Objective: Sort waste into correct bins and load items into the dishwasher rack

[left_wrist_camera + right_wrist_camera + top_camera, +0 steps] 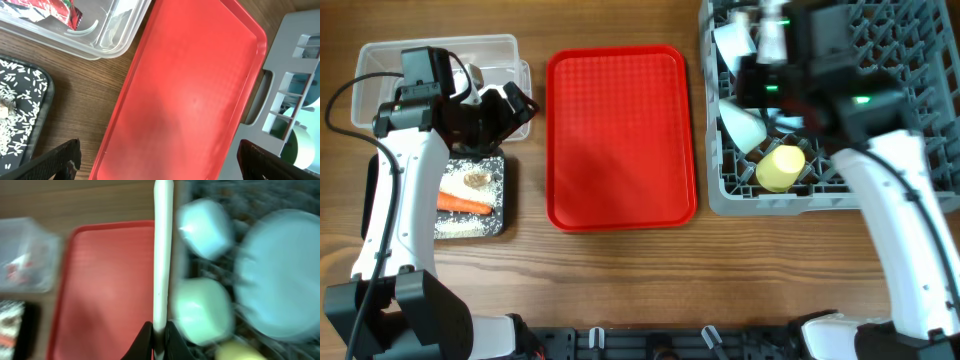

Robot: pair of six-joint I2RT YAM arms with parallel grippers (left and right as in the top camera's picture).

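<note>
My right gripper needs to turn and go back past the yellow cup next. Then it should lower the spoon to the rack's near edge (820,184), which is free.
My right gripper (160,330) is shut on the small white spoon (162,240) and holds it above the grey dishwasher rack (920,110), at its left edge. The rack holds two pale bowls (205,220) (202,310), the pale blue plate (280,275) and the yellow cup (781,168). My left gripper (157,160) is open and empty, between the clear tub (380,60) and the black tray (503,215). The tub holds red-and-white wrapper bits (55,10). The black tray holds the carrot piece (463,204), rice grains (460,228) and a brown scrap (477,180).
The flat red serving tray (620,140) lies in the middle between the bins and the rack, with nothing on it. Bare wood table shows along the front edge. The right wrist view is motion-blurred.
</note>
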